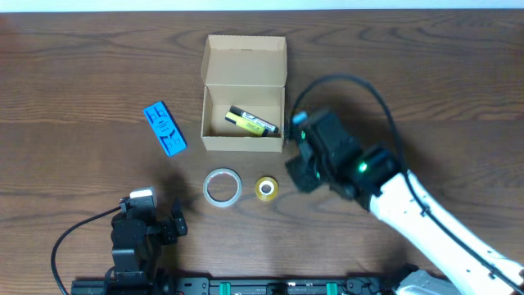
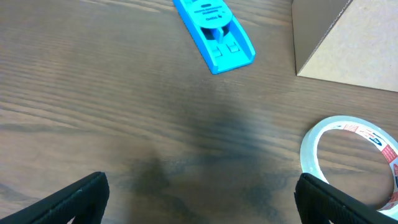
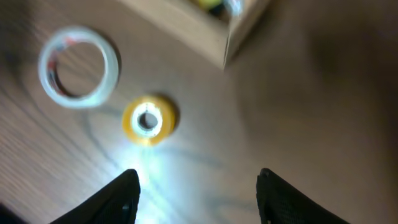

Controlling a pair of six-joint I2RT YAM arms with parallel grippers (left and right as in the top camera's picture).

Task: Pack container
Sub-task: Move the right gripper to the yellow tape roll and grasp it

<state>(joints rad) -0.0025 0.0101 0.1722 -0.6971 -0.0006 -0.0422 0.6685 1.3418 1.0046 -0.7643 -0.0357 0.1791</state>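
Observation:
Next, my right gripper needs to turn and come down over the yellow tape roll's nearest side (image 1: 275, 189) (image 3: 164, 129), which lies to its left in the overhead view, since the roll's hole is open.
The tan cardboard container (image 1: 244, 94) stands open at the table's middle back, lid flap up, with a yellow and black item (image 1: 250, 121) inside. Its corner shows in the left wrist view (image 2: 336, 37) and the right wrist view (image 3: 211, 31). A clear tape ring (image 1: 222, 186) and a small yellow tape roll (image 1: 267, 188) lie in front of it; both show in the right wrist view, ring (image 3: 78, 66), roll (image 3: 148, 119). A blue flat tool (image 1: 164, 128) lies left of the container. My right gripper (image 3: 196, 193) is open and empty, right of the yellow roll. My left gripper (image 2: 199, 199) is open and empty, near the front edge.
The clear tape ring (image 2: 351, 158) lies just beside my left gripper's right finger. The blue tool (image 2: 214, 31) is ahead of it. A black cable (image 1: 360, 86) arcs over the right arm. A rail (image 1: 246, 287) runs along the table's front edge.

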